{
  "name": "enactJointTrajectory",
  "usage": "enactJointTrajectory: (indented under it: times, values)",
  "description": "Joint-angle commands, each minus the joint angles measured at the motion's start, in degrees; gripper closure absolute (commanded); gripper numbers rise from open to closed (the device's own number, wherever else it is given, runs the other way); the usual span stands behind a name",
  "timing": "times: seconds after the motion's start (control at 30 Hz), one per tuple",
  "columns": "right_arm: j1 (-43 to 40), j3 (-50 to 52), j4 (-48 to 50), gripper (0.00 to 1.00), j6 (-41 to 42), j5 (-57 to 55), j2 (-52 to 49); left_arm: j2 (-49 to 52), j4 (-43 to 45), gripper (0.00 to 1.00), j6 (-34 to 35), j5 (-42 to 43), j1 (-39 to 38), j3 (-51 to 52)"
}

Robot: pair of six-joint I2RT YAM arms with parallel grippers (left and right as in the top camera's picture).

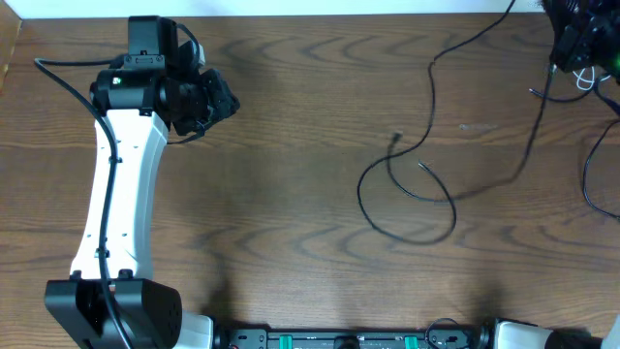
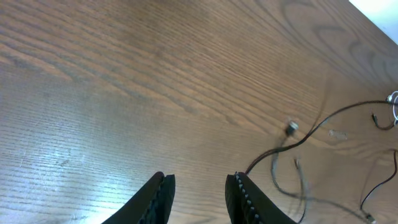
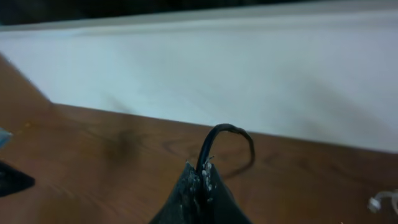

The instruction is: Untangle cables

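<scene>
My right gripper moves far to the right and down next, past the white cable, and releases the black cable clear of the white.
The long thin black cable (image 1: 432, 87) runs from the table's far right corner down into a loose loop right of centre, with small connector ends lying inside the loop. My right gripper (image 1: 572, 48) is at the far right corner, shut on the black cable (image 3: 227, 127), which arches up out of the closed jaws (image 3: 202, 167). A bit of the white cable (image 1: 584, 79) lies just beside it and shows at the lower right of the right wrist view (image 3: 380, 203). My left gripper (image 1: 225, 100) hovers at the far left, open and empty (image 2: 200, 178). The black cable (image 2: 348, 110) lies well to its right.
A white wall borders the table's far edge (image 3: 249, 74). More thin black cable lies on the table at the right edge (image 1: 593, 174). The left arm's white link (image 1: 121, 194) stretches along the left side. Arm bases stand along the near edge (image 1: 320, 339).
</scene>
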State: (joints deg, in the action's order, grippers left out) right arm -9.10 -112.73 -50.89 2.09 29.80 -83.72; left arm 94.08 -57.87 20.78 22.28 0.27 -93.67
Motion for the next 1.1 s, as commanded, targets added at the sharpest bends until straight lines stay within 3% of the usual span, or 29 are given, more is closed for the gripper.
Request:
enactJointTrajectory:
  times: [0.0, 0.43, 0.73, 0.87, 1.07]
  values:
    - [-0.3, -0.6, 0.2, 0.99, 0.6, -7.2, -1.3, 0.2, 0.0, 0.67, -0.5, -0.5, 0.0, 0.0]
    - [-8.5, -4.0, 7.8, 0.99, -3.0, -36.4, -1.2, 0.2, 0.6, 0.67, -0.5, -0.5, 0.0, 0.0]
    - [-23.9, -18.3, 3.9, 0.99, -5.8, -38.2, -9.0, 0.2, 2.8, 0.67, 0.8, -0.5, -0.2, 0.0]
    - [-26.4, -26.0, -1.7, 0.99, -6.0, -39.0, -14.4, 0.2, 3.8, 0.67, 1.0, -0.5, -0.2, 0.0]
    - [-28.8, -27.0, -8.1, 0.99, -0.1, -40.7, -20.1, 0.2, 4.0, 0.67, 1.0, -0.5, -0.2, 0.0]
